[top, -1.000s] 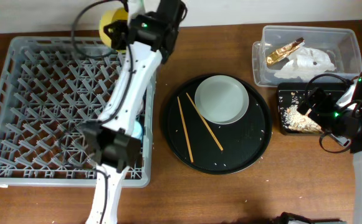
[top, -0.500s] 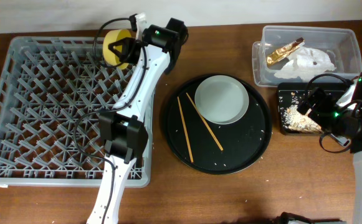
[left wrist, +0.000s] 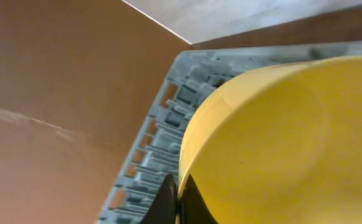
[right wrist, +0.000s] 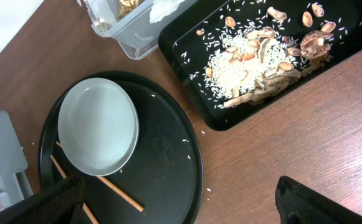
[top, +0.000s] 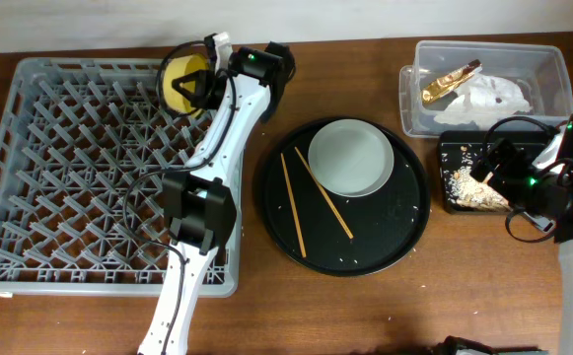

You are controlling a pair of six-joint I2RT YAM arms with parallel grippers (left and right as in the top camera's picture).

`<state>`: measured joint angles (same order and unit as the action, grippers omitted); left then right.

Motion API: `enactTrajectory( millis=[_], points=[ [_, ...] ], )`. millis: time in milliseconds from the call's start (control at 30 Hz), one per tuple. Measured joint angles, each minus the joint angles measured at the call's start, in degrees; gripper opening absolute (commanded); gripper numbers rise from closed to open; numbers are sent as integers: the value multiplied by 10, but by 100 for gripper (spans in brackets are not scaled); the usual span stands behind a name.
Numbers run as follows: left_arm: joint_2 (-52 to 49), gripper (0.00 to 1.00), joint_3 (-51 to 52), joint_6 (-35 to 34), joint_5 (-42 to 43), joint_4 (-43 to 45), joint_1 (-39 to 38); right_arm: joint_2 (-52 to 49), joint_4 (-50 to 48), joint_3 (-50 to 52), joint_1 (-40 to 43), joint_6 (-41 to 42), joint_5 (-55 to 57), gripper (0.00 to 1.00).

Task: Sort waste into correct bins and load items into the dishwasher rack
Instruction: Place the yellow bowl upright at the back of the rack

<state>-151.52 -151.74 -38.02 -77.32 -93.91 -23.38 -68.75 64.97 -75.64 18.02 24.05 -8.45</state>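
Observation:
The left gripper should next move toward the rack edge nearest the round tray [top: 404, 232], then lower the yellow bowl onto the rack's wires to release it.
My left gripper [top: 203, 85] is shut on the rim of the yellow bowl [top: 183, 83] and holds it tilted over the back right corner of the grey dishwasher rack [top: 59, 168]. The left wrist view shows the bowl [left wrist: 280, 143] filling the lower right of the frame, with the fingers [left wrist: 176, 199] pinching its rim. My right gripper [top: 488, 166] is open and empty above the shallow black tray [top: 454, 148], which holds rice and food scraps [right wrist: 261, 62]. The clear tub [top: 552, 74] holds the gold wrapper [top: 451, 81] and white tissue [top: 498, 94]. The grey plate [top: 351, 158] and two chopsticks [top: 323, 205] lie on the round black tray [top: 404, 232].
A light blue cup [top: 217, 205] shows partly behind my left arm at the rack's right edge. Rice grains are scattered on the round tray and the wood beside it. Bare brown table lies in front of the round tray.
My left gripper has carried the yellow bowl down over the rack's back right corner. The right arm has not moved.

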Motion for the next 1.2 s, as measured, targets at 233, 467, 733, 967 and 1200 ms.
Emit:
enactTrajectory(
  millis=[233,467,733,967,1200],
  points=[
    [0,0,0,0,-33,-12,-45,0,0,0,0,0,0,98],
    [0,0,0,-9,-94,-25,-41,0,0,0,0,0,0,99],
    [-7,0,0,-50,-101,-23,-40,0,0,0,0,0,0,99],
    [-39,0,0,-54,-76,-26,-24,0,0,0,0,0,0,99],
    [-39,65,-1,-58,42,-29,-43,0,0,0,0,0,0,98]
  ],
)
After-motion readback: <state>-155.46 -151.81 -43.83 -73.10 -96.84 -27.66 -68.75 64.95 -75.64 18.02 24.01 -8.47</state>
